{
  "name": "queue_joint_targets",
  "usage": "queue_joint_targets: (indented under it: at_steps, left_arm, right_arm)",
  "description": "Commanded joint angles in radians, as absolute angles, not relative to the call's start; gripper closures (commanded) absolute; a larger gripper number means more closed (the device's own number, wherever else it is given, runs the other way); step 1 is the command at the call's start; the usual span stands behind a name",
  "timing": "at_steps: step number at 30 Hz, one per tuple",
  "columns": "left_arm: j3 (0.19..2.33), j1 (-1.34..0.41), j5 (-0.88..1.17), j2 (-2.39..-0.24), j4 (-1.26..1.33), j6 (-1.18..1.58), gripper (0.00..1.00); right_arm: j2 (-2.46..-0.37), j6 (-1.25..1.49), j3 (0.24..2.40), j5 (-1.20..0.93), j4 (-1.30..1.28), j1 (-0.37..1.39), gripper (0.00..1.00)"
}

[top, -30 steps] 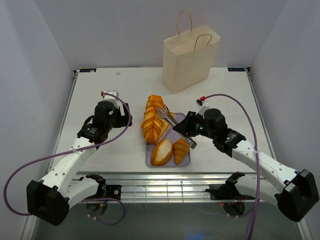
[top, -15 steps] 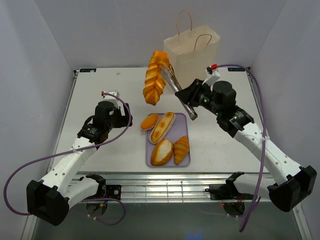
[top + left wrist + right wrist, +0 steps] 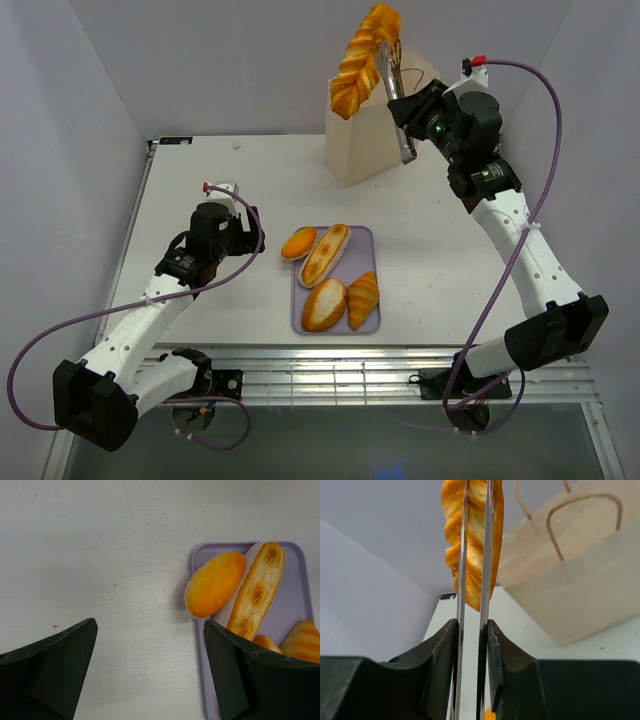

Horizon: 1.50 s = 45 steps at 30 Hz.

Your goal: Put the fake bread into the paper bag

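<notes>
I should next move my right gripper outward, bring the braided loaf (image 3: 360, 58) over the bag's opening and let the tongs spread to drop it in, because the loaf is hanging beside the bag's opening.
My right gripper (image 3: 420, 112) is shut on metal tongs (image 3: 393, 88), and the tongs pinch a golden braided loaf (image 3: 360, 58). The loaf hangs high in the air beside the top of the cream paper bag (image 3: 375, 140), at its left. In the right wrist view the loaf (image 3: 475, 545) sits between the tong blades (image 3: 461, 630), with the bag (image 3: 590, 580) to the right. On the lilac tray (image 3: 364, 248) lie a round bun (image 3: 299, 243), a long roll (image 3: 326, 254), an oval roll (image 3: 324, 304) and a croissant (image 3: 363, 298). My left gripper (image 3: 245, 225) is open and empty, just left of the tray (image 3: 292, 605).
The bag stands upright at the table's back edge with two cord handles (image 3: 405, 80). The bun (image 3: 215, 584) overhangs the tray's left rim beside the long roll (image 3: 256, 590). Grey walls close in the table on both sides.
My right arm has lifted the braided loaf in the tongs off the tray and carried it up and back to the bag's top. The left arm has not moved.
</notes>
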<state>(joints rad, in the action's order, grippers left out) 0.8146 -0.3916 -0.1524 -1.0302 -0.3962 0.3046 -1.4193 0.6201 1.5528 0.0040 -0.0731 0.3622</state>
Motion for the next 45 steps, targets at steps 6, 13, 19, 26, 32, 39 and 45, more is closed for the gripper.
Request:
queue_joint_targets:
  at_steps: [6, 13, 19, 26, 32, 39, 45]
  left_arm:
    - [0.844, -0.399, -0.150, -1.006, -0.393, 0.305, 0.02]
    - [0.844, -0.399, -0.141, -1.008, -0.390, 0.305, 0.02]
    - [0.844, -0.399, -0.132, -1.019, -0.390, 0.305, 0.02]
    - [0.844, -0.400, -0.121, -1.019, -0.388, 0.307, 0.02]
    - [0.842, -0.400, -0.115, -1.025, -0.388, 0.305, 0.02]
    - [0.842, -0.400, -0.120, -1.028, -0.388, 0.304, 0.02]
    - [0.842, -0.400, -0.121, -1.026, -0.390, 0.302, 0.02]
  right_arm:
    - [-1.493, 0.603, 1.713, 0.081, 0.046, 0.279, 0.75]
    - [-1.560, 0.601, 1.723, 0.124, 0.124, 0.267, 0.76]
    - [-1.643, 0.623, 1.782, 0.126, 0.138, 0.267, 0.75]
    - [-1.667, 0.647, 1.752, 0.107, 0.155, 0.267, 0.70]
    - [-1.669, 0.640, 1.736, 0.097, 0.149, 0.268, 0.59]
    - [-1.660, 0.638, 1.735, 0.094, 0.140, 0.265, 0.51]
    - [-1.660, 0.638, 1.741, 0.071, 0.120, 0.255, 0.49]
